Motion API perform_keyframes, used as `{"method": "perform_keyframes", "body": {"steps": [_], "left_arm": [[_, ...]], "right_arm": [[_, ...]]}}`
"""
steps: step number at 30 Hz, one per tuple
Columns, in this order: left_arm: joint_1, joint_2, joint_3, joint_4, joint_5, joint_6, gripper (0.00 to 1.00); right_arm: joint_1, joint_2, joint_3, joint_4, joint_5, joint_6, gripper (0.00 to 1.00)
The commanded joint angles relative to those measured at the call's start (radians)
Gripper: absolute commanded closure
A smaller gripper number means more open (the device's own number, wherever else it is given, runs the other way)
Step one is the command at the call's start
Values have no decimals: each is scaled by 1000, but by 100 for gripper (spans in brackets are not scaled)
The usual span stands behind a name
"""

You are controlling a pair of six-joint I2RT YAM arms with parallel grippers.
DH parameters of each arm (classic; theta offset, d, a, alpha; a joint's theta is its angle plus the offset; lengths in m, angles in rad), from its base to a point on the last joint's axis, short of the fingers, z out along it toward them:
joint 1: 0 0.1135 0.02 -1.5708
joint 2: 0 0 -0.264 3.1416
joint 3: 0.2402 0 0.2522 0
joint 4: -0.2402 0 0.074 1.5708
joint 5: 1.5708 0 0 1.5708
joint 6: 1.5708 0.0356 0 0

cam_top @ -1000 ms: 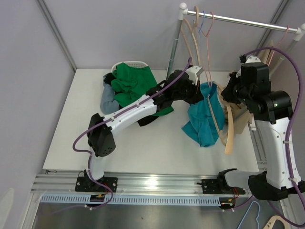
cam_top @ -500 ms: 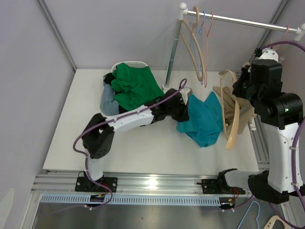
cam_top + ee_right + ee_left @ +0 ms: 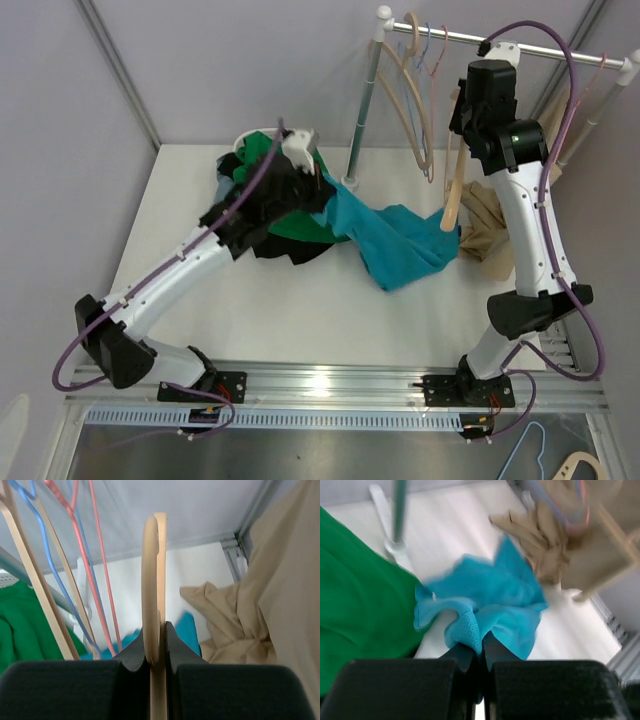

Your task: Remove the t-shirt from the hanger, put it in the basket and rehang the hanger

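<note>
The teal t-shirt (image 3: 395, 240) is free, so the robot's right gripper will next move the hanger up and outward, bringing its hook over the metal bar beside the empty hangers.
The teal t-shirt (image 3: 395, 240) lies stretched across the table, free of the hanger; it also shows in the left wrist view (image 3: 485, 595). My left gripper (image 3: 318, 190) is shut on one end of it (image 3: 470, 630), over the pile of clothes. My right gripper (image 3: 462, 125) is shut on the cream wooden hanger (image 3: 452, 195), held up by the rail. In the right wrist view the hanger (image 3: 155, 580) stands between the shut fingers (image 3: 132, 652).
A metal rail (image 3: 510, 45) at the back holds several empty hangers (image 3: 415, 90). A white basket (image 3: 265, 135) holds green (image 3: 270, 175) and other clothes. A beige garment (image 3: 490, 225) lies at the right.
My left gripper pulled the teal t-shirt left and back toward the clothes pile, stretching it out. My right gripper lifted the bare hanger up toward the rail.
</note>
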State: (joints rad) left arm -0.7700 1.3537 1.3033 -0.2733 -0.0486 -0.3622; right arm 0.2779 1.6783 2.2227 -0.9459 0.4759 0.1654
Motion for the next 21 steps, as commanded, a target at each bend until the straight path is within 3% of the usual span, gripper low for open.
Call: {"method": "perform_keyframes", "body": {"steps": [1, 3, 4, 6, 7, 10, 12, 16, 21], "left_arm": [[159, 74, 280, -24, 69, 33, 99], [217, 170, 391, -61, 111, 26, 99], [262, 205, 562, -76, 121, 26, 99], [300, 269, 683, -112, 133, 29, 99], [336, 333, 843, -109, 130, 34, 99], [391, 436, 1033, 21, 98, 107, 99], [426, 473, 1105, 90, 61, 135, 99], [561, 528, 1105, 267, 1, 123, 99], [682, 631, 1114, 286, 49, 7, 99]], "right_arm": [[-19, 3, 83, 217, -16, -90, 100], [-40, 18, 112, 243, -62, -119, 100], [-52, 26, 118, 252, -80, -122, 100], [-81, 37, 123, 291, -170, -126, 100], [-110, 41, 118, 315, -195, -119, 100], [-161, 57, 114, 358, -284, -95, 100], [-175, 80, 120, 364, -312, -79, 100], [-201, 127, 138, 371, -356, -64, 100], [-206, 144, 97, 427, -407, -46, 100]]}}
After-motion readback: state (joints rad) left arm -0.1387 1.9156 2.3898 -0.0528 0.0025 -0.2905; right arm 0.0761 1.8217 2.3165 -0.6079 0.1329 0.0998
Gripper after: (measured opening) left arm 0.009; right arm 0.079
